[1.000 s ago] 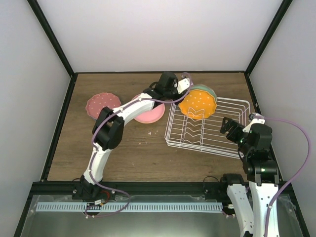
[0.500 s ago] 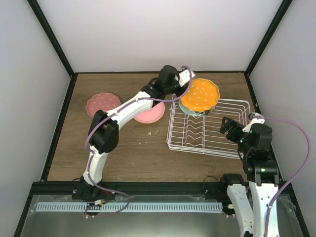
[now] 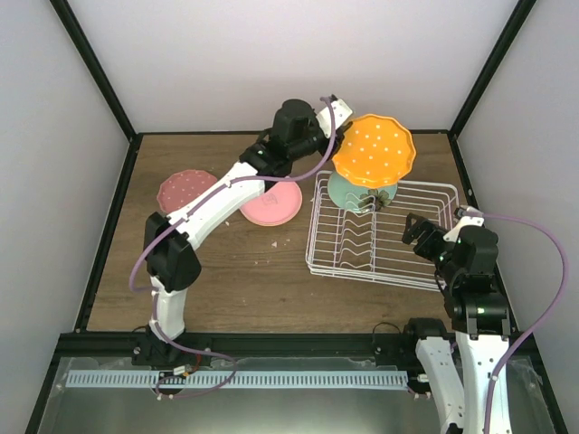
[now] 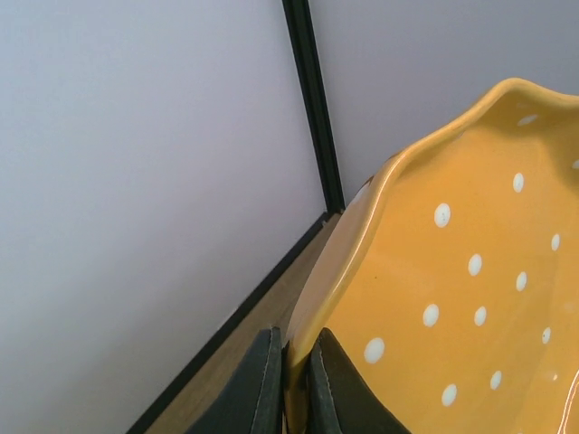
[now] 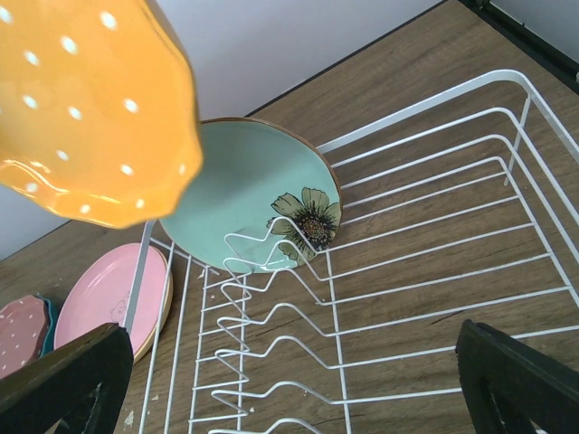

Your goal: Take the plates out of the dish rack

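My left gripper swings to its left in the top view next, lowers the dotted orange plate onto the matching dotted maroon plate (image 3: 185,189) below and releases.
My left gripper (image 3: 336,143) is shut on the rim of the dotted orange plate (image 3: 374,151) and holds it in the air above the far left end of the white wire dish rack (image 3: 425,271). In the left wrist view both fingers (image 4: 262,380) pinch the plate's edge (image 4: 452,298). The mint green plate with a dark flower (image 5: 249,194) stands alone in the rack's far slot (image 3: 348,192). The pink plate (image 3: 271,205) lies on the table on top of a peach one, and the dotted maroon plate (image 3: 185,188) lies on a teal one. My right gripper (image 3: 414,233) is open and empty over the rack's right side.
The enclosure's back wall and black corner post (image 4: 312,108) are close behind the lifted plate. The rack (image 5: 434,226) sits at the table's right, near the right wall. Small crumbs lie on the wood beside the rack's left edge (image 3: 277,242).
My left gripper has lifted the dotted orange plate up and out of the rack. The mint green plate now shows uncovered. The right arm has not moved.
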